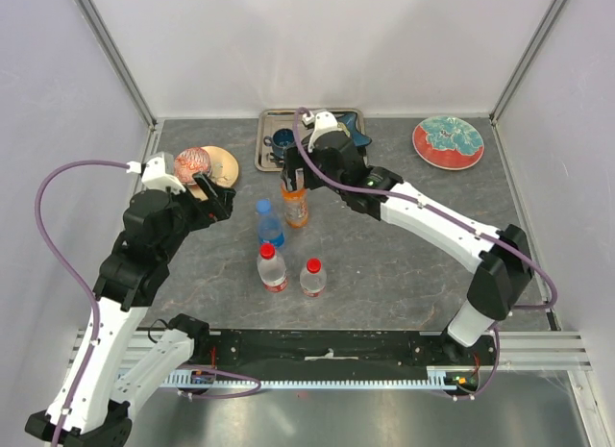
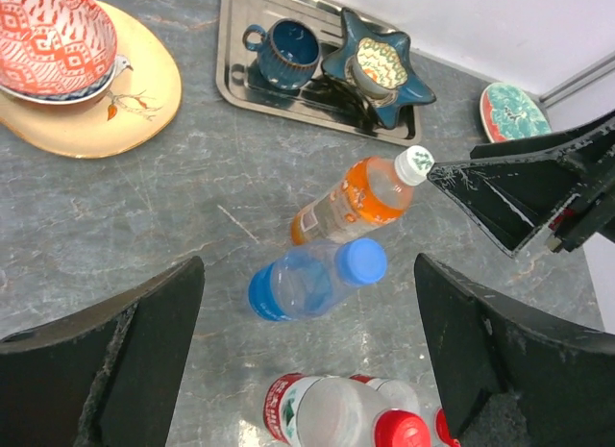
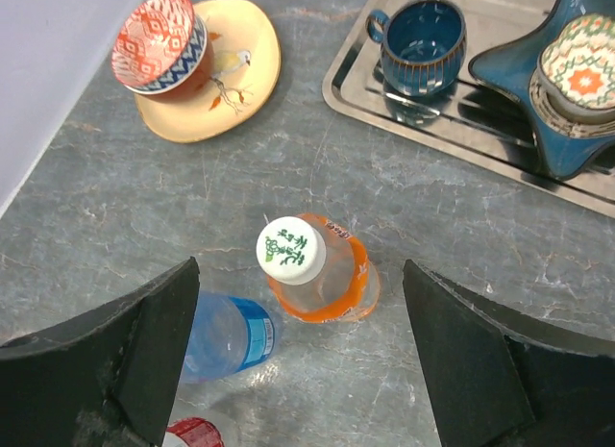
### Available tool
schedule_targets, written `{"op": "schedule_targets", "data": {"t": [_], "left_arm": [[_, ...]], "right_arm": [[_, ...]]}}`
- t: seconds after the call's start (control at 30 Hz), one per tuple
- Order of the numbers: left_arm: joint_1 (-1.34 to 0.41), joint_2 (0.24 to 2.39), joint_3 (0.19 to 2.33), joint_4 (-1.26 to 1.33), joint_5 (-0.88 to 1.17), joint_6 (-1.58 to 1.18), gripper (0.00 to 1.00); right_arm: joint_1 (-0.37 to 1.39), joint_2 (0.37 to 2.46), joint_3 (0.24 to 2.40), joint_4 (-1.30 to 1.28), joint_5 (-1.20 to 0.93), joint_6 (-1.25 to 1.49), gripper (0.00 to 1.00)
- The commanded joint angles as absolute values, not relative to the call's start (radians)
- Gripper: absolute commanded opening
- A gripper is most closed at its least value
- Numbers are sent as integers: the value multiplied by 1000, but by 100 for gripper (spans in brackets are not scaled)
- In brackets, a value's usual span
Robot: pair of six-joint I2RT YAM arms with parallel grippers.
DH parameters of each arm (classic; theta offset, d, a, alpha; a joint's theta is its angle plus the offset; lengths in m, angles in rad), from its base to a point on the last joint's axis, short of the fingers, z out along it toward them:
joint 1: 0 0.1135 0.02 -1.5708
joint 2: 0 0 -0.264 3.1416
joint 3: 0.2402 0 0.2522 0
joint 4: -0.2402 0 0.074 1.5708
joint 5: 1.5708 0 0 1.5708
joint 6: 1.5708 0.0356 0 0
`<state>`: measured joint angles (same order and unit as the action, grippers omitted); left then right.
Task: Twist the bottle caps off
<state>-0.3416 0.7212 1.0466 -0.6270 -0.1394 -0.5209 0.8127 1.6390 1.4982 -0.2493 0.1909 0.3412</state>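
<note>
I need to lower my right gripper next onto the white cap of the orange bottle (image 3: 290,250) and close around it, because its open fingers are still above and just short of it.
Four bottles stand upright mid-table, all capped. The orange bottle (image 1: 295,207) carries a white cap (image 3: 291,247). The blue-tinted bottle (image 1: 269,228) has a blue cap (image 2: 363,261). Two clear red-labelled bottles (image 1: 273,271) (image 1: 312,278) have red caps (image 1: 267,249) (image 1: 313,264). My right gripper (image 1: 293,176) is open and hovers over the orange bottle, its fingers wide on either side of the white cap in the right wrist view (image 3: 298,266). My left gripper (image 1: 215,198) is open and empty, left of the bottles and above them (image 2: 307,264).
A metal tray (image 1: 261,149) at the back holds a dark blue cup (image 1: 283,138) and a star-shaped dish (image 3: 577,72). A yellow plate (image 1: 227,164) with a red patterned bowl (image 1: 192,161) lies back left. A red-and-teal plate (image 1: 448,142) lies back right.
</note>
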Motion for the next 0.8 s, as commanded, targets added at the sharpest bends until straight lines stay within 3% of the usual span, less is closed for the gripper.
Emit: {"op": "schedule_targets", "data": {"t": [0.0, 0.5, 0.7, 0.77], "left_arm": [[-337, 692, 1006, -597, -205, -474, 97], [-339, 666, 956, -586, -256, -500, 99], [-339, 657, 945, -586, -258, -505, 99], [-337, 655, 943, -581, -259, -505, 99]], "right_arm": [[818, 1687, 1549, -216, 205, 353, 93], [822, 1795, 1582, -170, 264, 362, 83], [822, 1792, 1543, -164, 270, 373, 60], [822, 1775, 1531, -150, 272, 364, 47]]}}
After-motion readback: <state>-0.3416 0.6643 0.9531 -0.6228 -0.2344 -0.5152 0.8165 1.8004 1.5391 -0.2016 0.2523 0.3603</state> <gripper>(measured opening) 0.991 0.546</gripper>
